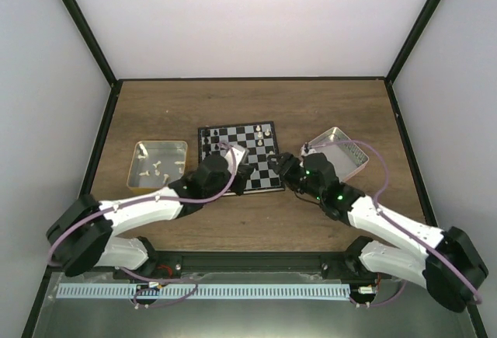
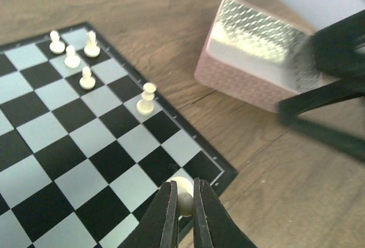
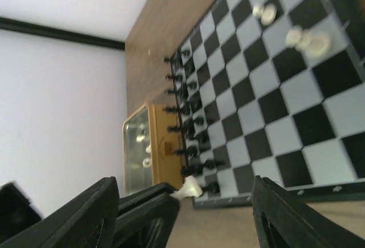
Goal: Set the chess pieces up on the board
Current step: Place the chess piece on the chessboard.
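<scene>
The pawn row's next light square (image 1: pixel 262 151) (image 2: pixel 105 98) is empty, so next I need to move the white pawn in my left gripper outward and down to it, then let go of the pawn.
The board (image 1: pixel 247 142) lies mid-table, with black pieces (image 3: pixel 188 124) in rows along its left side and a few cream pieces (image 2: pixel 86 78) near its right side. My left gripper (image 1: pixel 239 161) hovers over the board's near corner (image 2: pixel 225 171), shut on a cream chess piece (image 2: pixel 183 195). That piece also shows in the right wrist view (image 3: pixel 191 189). My right gripper (image 1: pixel 286 169) is open and empty, raised in the air by the board's right near edge, close to my left gripper. Its fingers (image 3: pixel 94 214) are spread wide.
A tan tray (image 1: pixel 137 169) left of the board holds several cream pieces (image 1: pixel 159 169). A pink tray (image 1: pixel 353 169) stands right of the board, close behind the right arm; it also shows in the left wrist view (image 2: pixel 256 54). White walls ring the table.
</scene>
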`<state>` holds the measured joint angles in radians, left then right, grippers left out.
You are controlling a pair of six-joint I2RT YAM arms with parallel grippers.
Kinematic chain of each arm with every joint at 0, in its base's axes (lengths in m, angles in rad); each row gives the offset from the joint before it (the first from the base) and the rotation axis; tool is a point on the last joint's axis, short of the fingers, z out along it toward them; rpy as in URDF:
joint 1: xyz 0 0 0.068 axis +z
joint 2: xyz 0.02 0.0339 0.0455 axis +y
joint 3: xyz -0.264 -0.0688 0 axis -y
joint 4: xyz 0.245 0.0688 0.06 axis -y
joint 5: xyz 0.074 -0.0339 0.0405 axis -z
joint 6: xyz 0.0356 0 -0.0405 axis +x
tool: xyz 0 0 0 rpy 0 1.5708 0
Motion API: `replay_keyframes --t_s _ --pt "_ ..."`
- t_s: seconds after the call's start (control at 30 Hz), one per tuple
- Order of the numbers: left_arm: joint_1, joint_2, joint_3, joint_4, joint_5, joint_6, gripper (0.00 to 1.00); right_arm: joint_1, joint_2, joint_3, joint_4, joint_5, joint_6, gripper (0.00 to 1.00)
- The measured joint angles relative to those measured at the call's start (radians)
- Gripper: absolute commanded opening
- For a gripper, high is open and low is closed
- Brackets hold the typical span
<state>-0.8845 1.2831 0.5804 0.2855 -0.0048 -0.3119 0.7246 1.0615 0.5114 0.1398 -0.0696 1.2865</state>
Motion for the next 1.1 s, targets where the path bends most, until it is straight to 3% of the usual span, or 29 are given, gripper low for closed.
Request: replay_keyframes --t_s 0.33,0.6,1.1 --pt "0.0 0.353 0.373 -0.313 -0.108 -0.038 0.04 -0.003 -0.229 0.018 -0.242 0.336 -0.206 0.66" --pt "0.017 0.625 0.683 -0.489 -0.175 -0.082 0.04 -0.003 -0.32 0.003 -0.318 0.436 -0.251 0.67" --pt "0.087 0.718 0.775 -0.562 -0.172 -0.169 0.04 -0.003 -0.364 -0.022 -0.343 0.485 -0.294 0.67"
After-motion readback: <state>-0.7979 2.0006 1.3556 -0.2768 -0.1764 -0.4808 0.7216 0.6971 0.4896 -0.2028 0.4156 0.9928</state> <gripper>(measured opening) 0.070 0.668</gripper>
